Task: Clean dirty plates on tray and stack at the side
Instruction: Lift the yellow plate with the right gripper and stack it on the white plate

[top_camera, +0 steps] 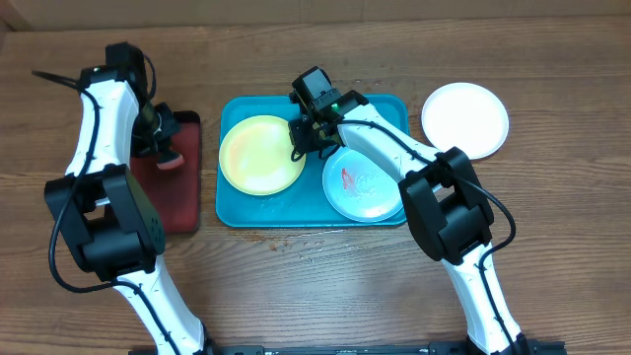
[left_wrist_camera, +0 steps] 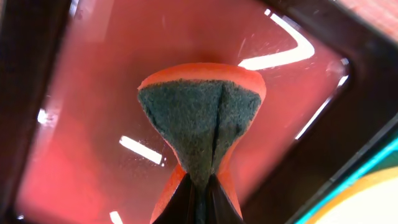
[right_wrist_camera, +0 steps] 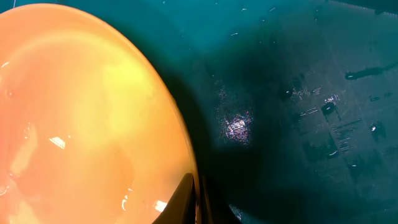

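Note:
The white plate (top_camera: 465, 118) lies bare beside the teal tray (top_camera: 385, 108). Next I will lift my right gripper, move it to the right in the overhead view, lower it onto the plate and let go.
The teal tray (top_camera: 385, 108) holds the yellow-green plate (top_camera: 258, 153) on its left and the mint-blue plate (top_camera: 365, 187), with a red smear, on its right. The white plate (top_camera: 465, 118) lies on the table to the right of the tray. My right gripper (top_camera: 299, 138) is shut on the right rim of the yellow-green plate (right_wrist_camera: 81, 118), over the tray floor (right_wrist_camera: 298, 93). My left gripper (top_camera: 163, 148) is shut on an orange sponge with a dark scrub face (left_wrist_camera: 202, 124), held over the dark red tray (left_wrist_camera: 81, 112).
The dark red, black-rimmed tray (top_camera: 182, 192) lies left of the teal tray. Water drops shine on the teal tray floor and on the table in front of it.

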Controlling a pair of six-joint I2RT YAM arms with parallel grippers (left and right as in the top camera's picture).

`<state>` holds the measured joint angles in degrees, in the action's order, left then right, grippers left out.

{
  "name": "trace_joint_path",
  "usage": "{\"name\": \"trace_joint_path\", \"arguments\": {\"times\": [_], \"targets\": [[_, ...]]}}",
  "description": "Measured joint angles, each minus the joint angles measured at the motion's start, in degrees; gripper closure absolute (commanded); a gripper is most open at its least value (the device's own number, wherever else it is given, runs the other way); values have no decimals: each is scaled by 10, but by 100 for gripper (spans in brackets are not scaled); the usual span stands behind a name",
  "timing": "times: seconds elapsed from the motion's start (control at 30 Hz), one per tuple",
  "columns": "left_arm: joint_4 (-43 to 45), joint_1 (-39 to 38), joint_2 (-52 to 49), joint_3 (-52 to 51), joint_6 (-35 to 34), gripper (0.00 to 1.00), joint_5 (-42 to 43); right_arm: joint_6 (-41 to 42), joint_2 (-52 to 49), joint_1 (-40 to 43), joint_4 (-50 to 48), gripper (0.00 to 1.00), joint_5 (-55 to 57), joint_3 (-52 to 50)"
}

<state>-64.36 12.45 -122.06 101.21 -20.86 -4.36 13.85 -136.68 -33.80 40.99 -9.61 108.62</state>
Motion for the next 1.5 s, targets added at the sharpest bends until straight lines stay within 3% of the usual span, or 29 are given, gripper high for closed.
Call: {"name": "trace_joint_path", "arguments": {"times": [0.4, 0.6, 0.8, 1.03, 1.13, 1.5], "targets": [[82, 0, 0, -94, 0, 96, 5, -6, 0, 0, 12, 96, 0, 5], [82, 1, 0, -94, 0, 78, 2, -23, -1, -4, 83, 96, 31, 44], [78, 4, 0, -94, -2, 72, -1, -51, -1, -9, 158, 96, 134, 128], [76, 4, 0, -94, -2, 72, -2, -111, -1, -20, 236, 96, 285, 215], [75, 4, 0, -94, -2, 67, -2, -144, -1, -34, 257, 96, 352, 245], [74, 4, 0, -94, -2, 66, -2, -259, -1, -109, 256, 96, 610, 265]]}}
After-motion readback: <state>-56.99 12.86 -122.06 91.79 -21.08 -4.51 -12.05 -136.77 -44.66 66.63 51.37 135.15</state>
